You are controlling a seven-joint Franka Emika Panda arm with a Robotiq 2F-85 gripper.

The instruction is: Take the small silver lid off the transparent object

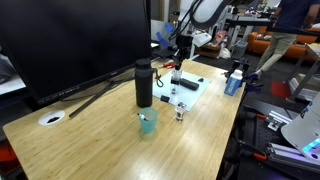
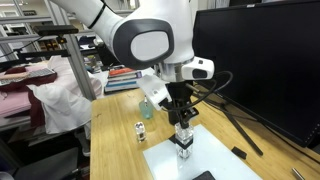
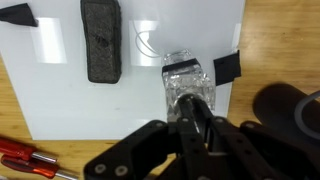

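I will lift the lid off, bring it back, lower and release it: clear bare tabletop past the sheet's edge [image 1: 206, 111] is below and back from my gripper.
The transparent object [image 3: 187, 78] stands upright on a white sheet [image 3: 60, 90]. It also shows in both exterior views [image 1: 177, 88] [image 2: 184, 142]. My gripper [image 3: 191, 108] is straight above it, with its fingers drawn together at the container's top, also seen in both exterior views [image 1: 178, 68] [image 2: 183, 122]. The small silver lid is mostly hidden between the fingertips; only a silvery glint shows there. The container's base rests on the sheet.
A tall black bottle [image 1: 144, 84] [image 3: 292, 112], a teal cup [image 1: 148, 122] and a short clear jar [image 1: 180, 112] [image 2: 140, 132] stand nearby. A black block [image 3: 100, 38] lies on the sheet. Red-handled tools [image 3: 20, 155] lie beside it. A large monitor [image 1: 70, 40] stands behind.
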